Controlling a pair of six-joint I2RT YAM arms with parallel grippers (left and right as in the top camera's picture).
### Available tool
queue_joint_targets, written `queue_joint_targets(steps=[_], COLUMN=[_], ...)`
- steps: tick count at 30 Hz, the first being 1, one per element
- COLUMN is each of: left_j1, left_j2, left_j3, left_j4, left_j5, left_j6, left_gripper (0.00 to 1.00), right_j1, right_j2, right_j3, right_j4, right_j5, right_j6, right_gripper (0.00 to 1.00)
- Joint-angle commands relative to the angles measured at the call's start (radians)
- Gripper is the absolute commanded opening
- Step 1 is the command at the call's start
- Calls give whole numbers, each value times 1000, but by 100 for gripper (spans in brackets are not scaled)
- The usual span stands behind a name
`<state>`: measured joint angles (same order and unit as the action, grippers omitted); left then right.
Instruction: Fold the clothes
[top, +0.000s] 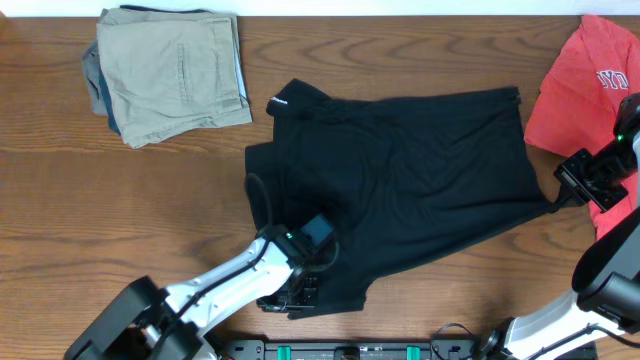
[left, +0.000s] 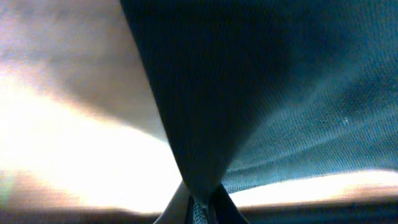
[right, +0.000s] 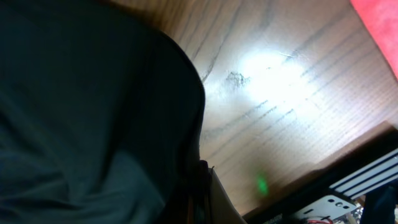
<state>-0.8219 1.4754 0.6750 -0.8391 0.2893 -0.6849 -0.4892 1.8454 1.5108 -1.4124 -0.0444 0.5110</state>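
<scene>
The near edge of the black garment stretches toward the bar, so next my left gripper should fold it up and outward onto the cloth short of the white tag and release it.
The black garment (top: 400, 190) lies spread across the middle of the table, with a small white tag (top: 277, 102) at its far left corner. My left gripper (top: 295, 290) is shut on its near left edge; in the left wrist view the black fabric (left: 261, 93) runs down into the closed jaws (left: 200, 208). My right gripper (top: 572, 185) is shut on the garment's right corner; the black cloth (right: 93, 112) fills the left half of the right wrist view, with bare wood to the right. The red tee (top: 585, 85) with white lettering lies at the far right.
A folded stack topped by khaki shorts (top: 170, 70) sits at the far left corner. Bare wooden table (top: 120, 220) lies left of the black garment. A dark rail (top: 350, 350) runs along the table's front edge.
</scene>
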Motion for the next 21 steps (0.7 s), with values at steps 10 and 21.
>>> queue_joint_targets(steps=[10,21], left_j1=[-3,-3], left_j2=[-572,-894], left_j3=[-1,131], left_j4=[-236,-537], left_j5=[5,24], left_j6=[-116,-201], left_gripper=[6,6], right_j1=[13,13], right_j2=[-266,-541], right_j3=[10,-162], right_j4=[-98,-120], right_j5=[81,123], right_j6=[5,53], right_gripper=[1,1])
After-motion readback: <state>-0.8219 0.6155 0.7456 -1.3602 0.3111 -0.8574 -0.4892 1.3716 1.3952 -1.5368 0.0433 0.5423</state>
